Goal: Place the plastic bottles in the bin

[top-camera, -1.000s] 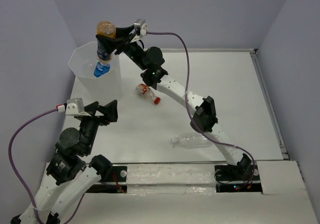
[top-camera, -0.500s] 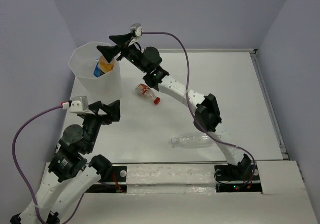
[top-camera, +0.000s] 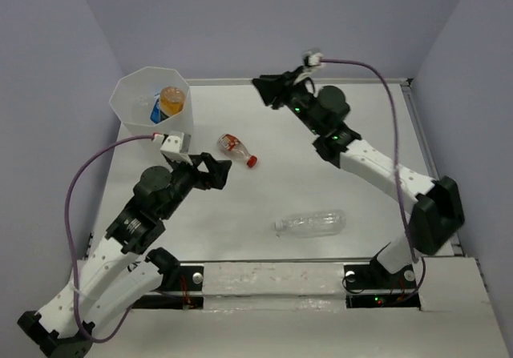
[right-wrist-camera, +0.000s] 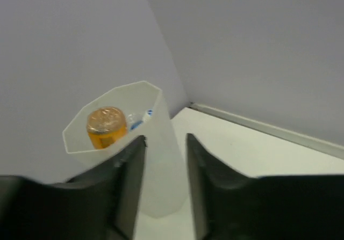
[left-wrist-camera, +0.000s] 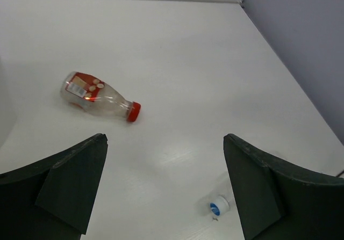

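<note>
Next, my left gripper turns, then moves back and down past the plain clear bottle's cap to the bottle's bottom end (top-camera: 331,222).
The bin (top-camera: 136,95) stands at the far left; it holds the orange bottle (top-camera: 172,100) and a blue-labelled bottle (top-camera: 156,112). The right wrist view shows the bin (right-wrist-camera: 161,159) with the orange bottle (right-wrist-camera: 106,126) inside. The red-labelled bottle (top-camera: 235,148) lies on the table right of the bin; it also shows in the left wrist view (left-wrist-camera: 99,96). A plain clear bottle (top-camera: 311,223) lies nearer the front; its cap (left-wrist-camera: 219,206) and part of its body show in the left wrist view. My left gripper (top-camera: 215,172) is open and empty, short of the red-labelled bottle. My right gripper (top-camera: 267,92) is closing and empty, right of the bin.
A low raised edge (top-camera: 425,158) runs along the table's right side. Purple walls close in at the back and both sides. A purple cable (top-camera: 76,214) loops off my left wrist.
My right gripper let the orange bottle go into the bin and drew back to the right. My left arm reached forward toward the red-labelled bottle.
</note>
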